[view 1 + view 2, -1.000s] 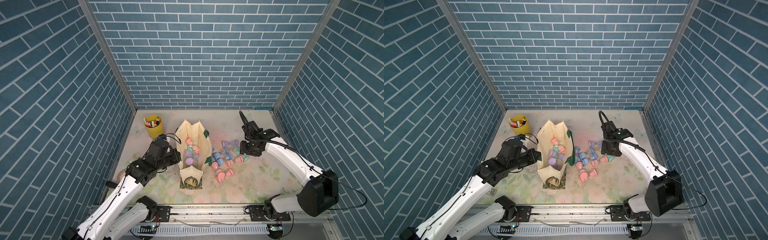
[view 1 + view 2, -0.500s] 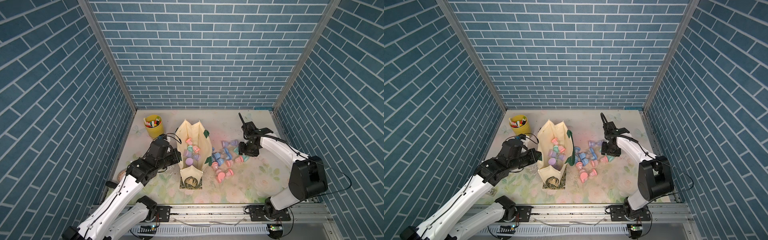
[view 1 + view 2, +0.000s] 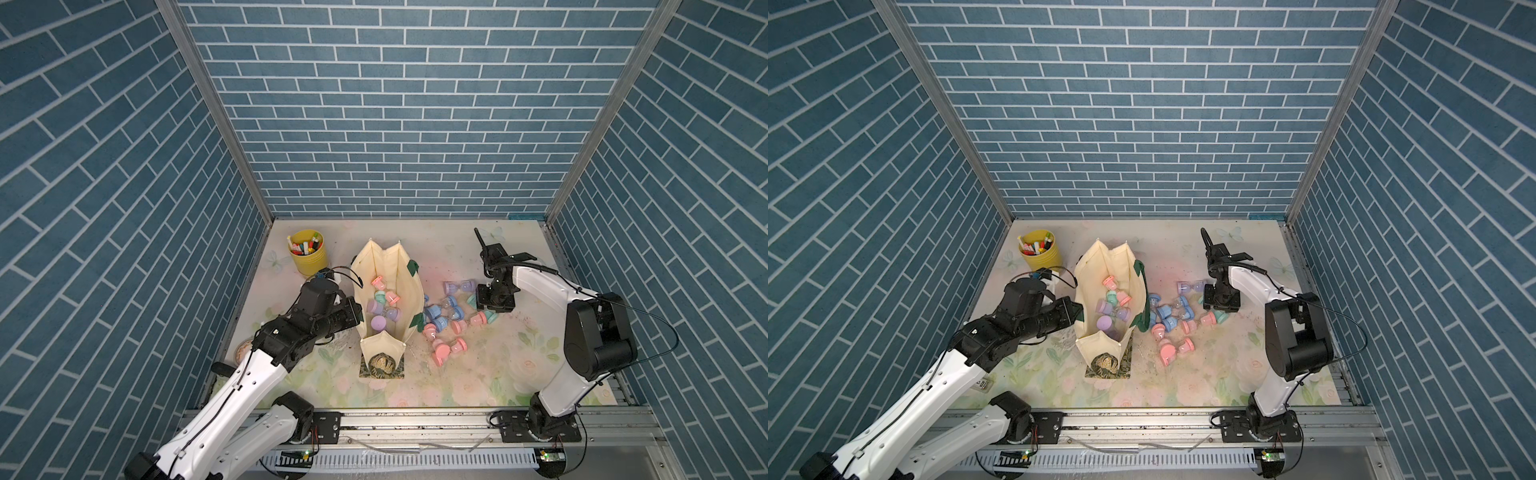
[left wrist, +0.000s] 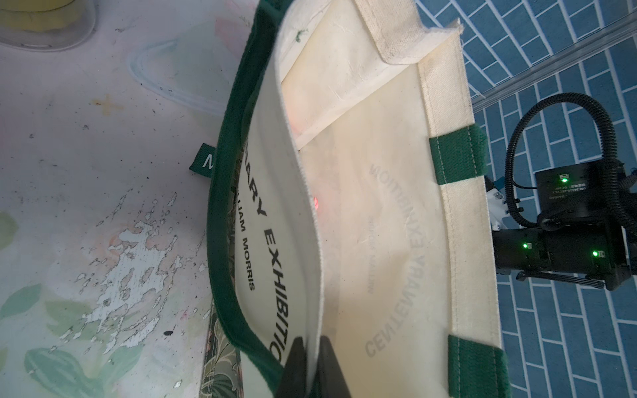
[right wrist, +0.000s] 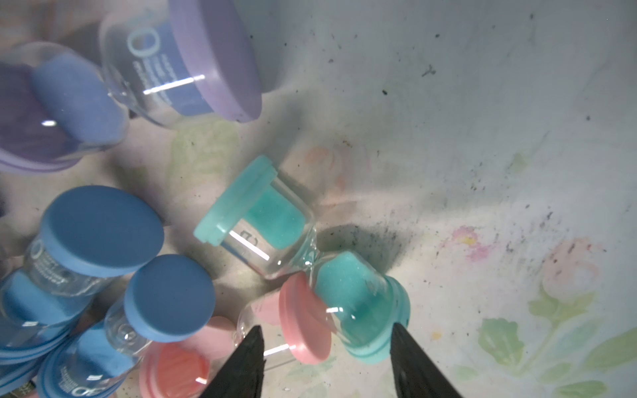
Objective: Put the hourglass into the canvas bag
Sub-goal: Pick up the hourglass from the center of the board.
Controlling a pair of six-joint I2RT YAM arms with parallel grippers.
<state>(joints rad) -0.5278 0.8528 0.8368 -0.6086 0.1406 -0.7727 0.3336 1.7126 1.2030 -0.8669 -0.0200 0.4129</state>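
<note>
My right gripper lowers open fingers onto the glass at the teal hourglass's narrow middle next and closes, since the glass there is slimmer than the hourglass's caps.
The cream canvas bag point(image 3: 406, 286) point(image 3: 1090, 270) stands open mid-table, with several pastel hourglasses point(image 3: 384, 305) lying inside. My left gripper point(image 3: 357, 316) point(image 4: 312, 365) is shut on the bag's near wall point(image 4: 296, 241), pinching the cloth at its rim. To the bag's right lies a loose pile of hourglasses point(image 3: 440, 320). My right gripper point(image 3: 486, 307) point(image 5: 325, 330) hangs open over the pile's far edge. Its fingers straddle one end of a teal hourglass point(image 5: 275, 234) and a pink cap point(image 5: 303, 324) leaning on it; neither looks gripped.
A yellow pen cup point(image 3: 307, 253) point(image 3: 1040, 255) stands at the back left, near my left arm. Blue hourglasses point(image 5: 103, 234) and a purple one point(image 5: 193, 69) lie beside the teal one. Brick walls enclose the table on three sides.
My right arm's elbow has swung in toward the table while its gripper stayed over the same hourglasses. The left gripper still holds the bag's wall in the same place.
</note>
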